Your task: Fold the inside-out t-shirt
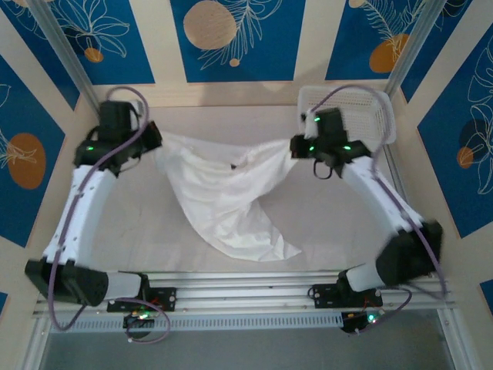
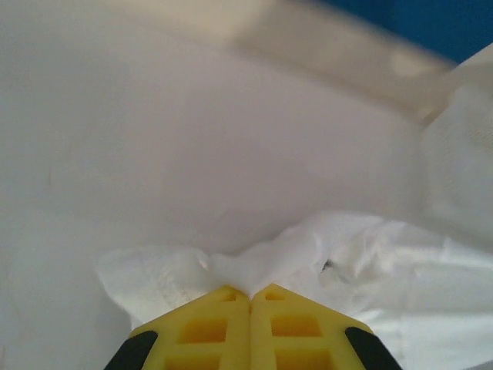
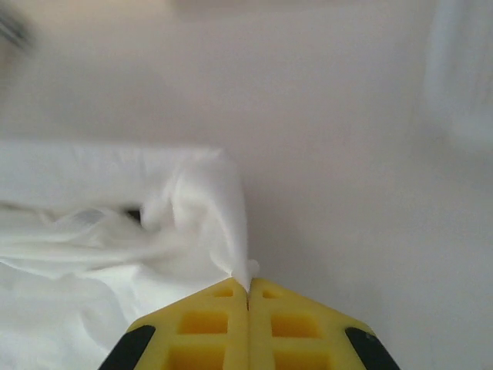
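The far tabletop is below my left gripper, so I will raise it high to unfurl the trailing t-shirt, then lower it and release the t-shirt's upper edge.
The white inside-out t-shirt (image 1: 223, 196) hangs stretched between my two grippers over the middle of the table, its lower part trailing down to the near side. A small dark label (image 1: 233, 166) shows near its top edge. My left gripper (image 1: 156, 148) is shut on the shirt's left upper edge; in the left wrist view the yellow fingers (image 2: 250, 294) pinch a bunch of white cloth (image 2: 362, 262). My right gripper (image 1: 295, 146) is shut on the right upper edge, and its yellow fingers (image 3: 247, 287) clamp a thin fold of the shirt (image 3: 208, 208).
A white mesh basket (image 1: 368, 112) stands at the back right, just behind the right arm. The pale table (image 1: 323, 223) lies under the shirt, with aluminium rails (image 1: 254, 297) along the near edge and patterned blue walls around.
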Available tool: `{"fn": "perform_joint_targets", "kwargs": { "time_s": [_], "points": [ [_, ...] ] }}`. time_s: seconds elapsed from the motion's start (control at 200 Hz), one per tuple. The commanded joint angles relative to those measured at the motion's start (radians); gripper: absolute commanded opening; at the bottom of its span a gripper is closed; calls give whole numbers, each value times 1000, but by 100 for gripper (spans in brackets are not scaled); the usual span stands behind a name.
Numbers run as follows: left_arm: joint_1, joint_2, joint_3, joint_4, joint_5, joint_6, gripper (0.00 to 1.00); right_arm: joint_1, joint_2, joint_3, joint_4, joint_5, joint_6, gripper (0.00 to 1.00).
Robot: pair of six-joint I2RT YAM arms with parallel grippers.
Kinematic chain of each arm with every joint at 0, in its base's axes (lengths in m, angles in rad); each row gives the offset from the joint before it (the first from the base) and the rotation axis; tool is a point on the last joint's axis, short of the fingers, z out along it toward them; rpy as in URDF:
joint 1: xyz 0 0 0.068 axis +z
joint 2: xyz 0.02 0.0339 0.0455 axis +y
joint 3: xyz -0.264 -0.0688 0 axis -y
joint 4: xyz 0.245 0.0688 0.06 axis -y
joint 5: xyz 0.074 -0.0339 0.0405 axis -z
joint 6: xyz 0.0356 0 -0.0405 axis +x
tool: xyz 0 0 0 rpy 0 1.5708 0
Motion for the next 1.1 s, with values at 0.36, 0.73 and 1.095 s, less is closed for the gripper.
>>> {"fn": "perform_joint_targets", "kwargs": {
  "time_s": [0.36,0.73,1.095],
  "points": [
    [13,-214,645,7,73,-78,0,-17,-490,407,182,72,-106,0],
    [13,-194,697,-9,65,-88,0,-16,-360,654,158,75,-170,0],
    [13,-54,422,17,-159,64,0,-93,-6,631,153,91,-183,0]
  ]
}}
